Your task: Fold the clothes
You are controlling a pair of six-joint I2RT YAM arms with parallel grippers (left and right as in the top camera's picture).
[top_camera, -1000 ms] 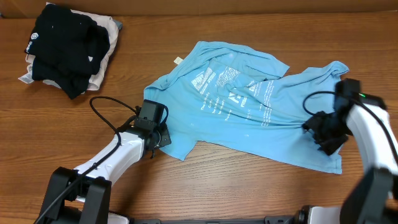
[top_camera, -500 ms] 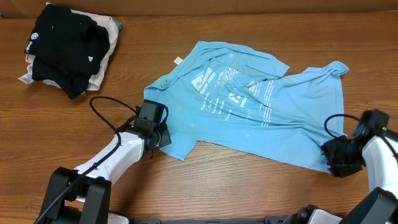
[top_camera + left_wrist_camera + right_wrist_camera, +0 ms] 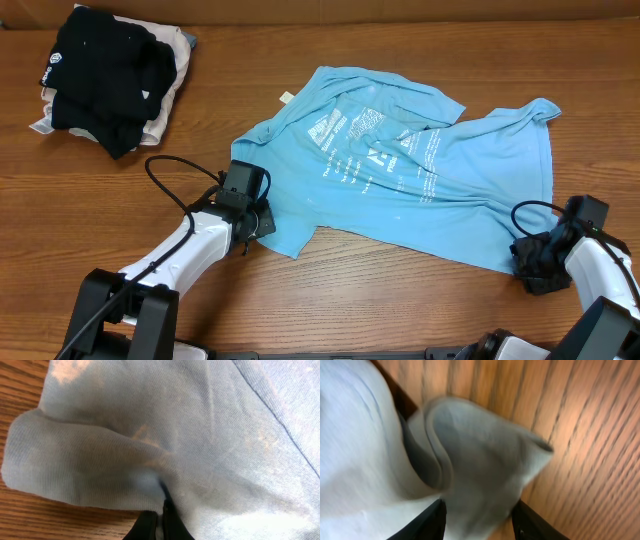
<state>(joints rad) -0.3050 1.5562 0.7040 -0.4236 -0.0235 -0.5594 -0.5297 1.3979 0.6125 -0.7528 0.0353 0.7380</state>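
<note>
My left gripper should next lift the pinched cloth outward to the shirt's edge by the white tag (image 3: pixel 275 122) and let go of it there from above, because the shirt lies spread out.
The sky-blue T-shirt (image 3: pixel 400 180) lies spread and wrinkled across the middle of the wooden table, its white lettering facing up. My left gripper (image 3: pixel 262 222) sits at the shirt's lower-left corner. In the left wrist view, that left gripper (image 3: pixel 161 522) is shut on a pinched fold of the blue cloth (image 3: pixel 200 435). My right gripper (image 3: pixel 527 262) is at the shirt's lower-right corner. In the blurred right wrist view, the right gripper (image 3: pixel 477 525) is partly open and closing, its dark fingers (image 3: pixel 427 522) apart with the shirt corner (image 3: pixel 480 460) between them.
A black garment (image 3: pixel 105 70) lies piled on a beige cloth (image 3: pixel 172 92) at the far left of the table (image 3: pixel 400 300). A black cable loops beside the left arm (image 3: pixel 165 170).
My right arm has swung from the shirt's right side down to its lower-right corner, then edged slightly inward over the corner. The left arm and the shirt have stayed still.
</note>
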